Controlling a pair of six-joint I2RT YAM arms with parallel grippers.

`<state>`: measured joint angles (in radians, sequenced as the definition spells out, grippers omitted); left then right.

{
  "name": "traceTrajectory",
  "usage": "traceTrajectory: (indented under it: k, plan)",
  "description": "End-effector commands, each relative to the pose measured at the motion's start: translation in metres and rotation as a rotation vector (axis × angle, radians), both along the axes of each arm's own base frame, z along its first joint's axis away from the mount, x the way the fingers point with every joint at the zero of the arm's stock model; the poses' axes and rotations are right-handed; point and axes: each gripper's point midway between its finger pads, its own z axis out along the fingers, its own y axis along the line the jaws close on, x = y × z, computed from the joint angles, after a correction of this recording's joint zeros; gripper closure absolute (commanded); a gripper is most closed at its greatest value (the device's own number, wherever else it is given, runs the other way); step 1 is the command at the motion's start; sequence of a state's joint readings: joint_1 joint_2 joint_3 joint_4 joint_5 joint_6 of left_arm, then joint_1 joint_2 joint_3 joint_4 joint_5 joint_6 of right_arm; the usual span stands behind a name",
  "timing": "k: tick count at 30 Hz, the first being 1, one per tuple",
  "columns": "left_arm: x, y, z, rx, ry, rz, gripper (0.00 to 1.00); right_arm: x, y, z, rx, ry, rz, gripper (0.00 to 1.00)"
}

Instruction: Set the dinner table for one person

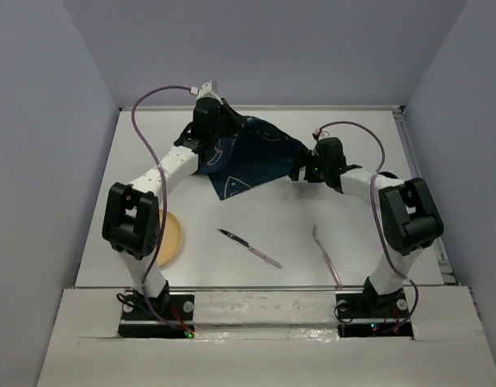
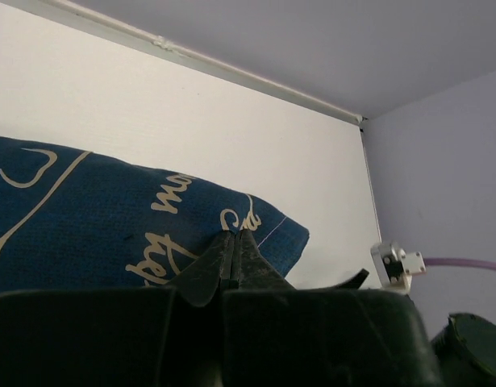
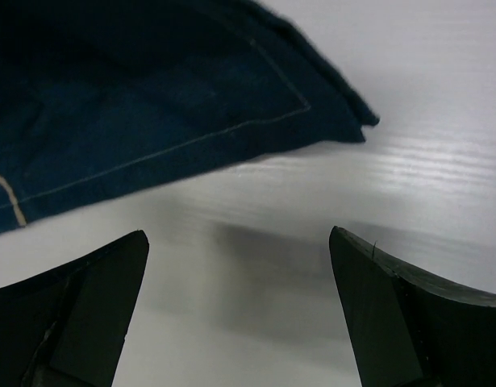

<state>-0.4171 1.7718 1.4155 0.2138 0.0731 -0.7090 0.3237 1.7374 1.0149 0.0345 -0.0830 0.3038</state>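
Observation:
My right gripper's fingers have only bare table between them and the placemat's smooth corner just outward, so next I will ease them outward onto it.
The dark blue placemat with white drawings lies rumpled at the back middle of the white dinner table. My left gripper is shut on its far left edge. In the left wrist view the jaws are pinched together on the cloth, which bulges up from the table. My right gripper is open and empty just on the near side of the placemat's right corner. In the right wrist view the corner lies ahead of the spread fingers, with bare table between them.
A yellow plate sits at the near left, partly behind the left arm. A knife lies in the near middle and a fork at the near right. A metal rail runs along the far edge, with walls on three sides.

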Motion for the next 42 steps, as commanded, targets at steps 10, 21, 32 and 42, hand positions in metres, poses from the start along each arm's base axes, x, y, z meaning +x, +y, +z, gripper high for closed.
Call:
traceTrajectory:
  k: [10,21,32,42]
  plan:
    - [-0.029,-0.006,0.073,-0.038,-0.176,-0.118,1.00,0.073,0.031,0.016,0.131,-0.246,0.056,0.00]
    - [-0.062,-0.001,0.103,-0.113,-0.202,-0.190,1.00,0.071,0.049,0.060,0.261,-0.424,0.137,0.26]
    - [-0.090,0.029,0.143,-0.100,-0.278,-0.144,1.00,0.005,0.006,0.170,0.228,-0.574,0.040,1.00]
    - [-0.041,0.074,0.106,-0.035,-0.204,-0.005,1.00,-0.064,-0.005,0.237,0.183,-0.481,0.160,1.00]
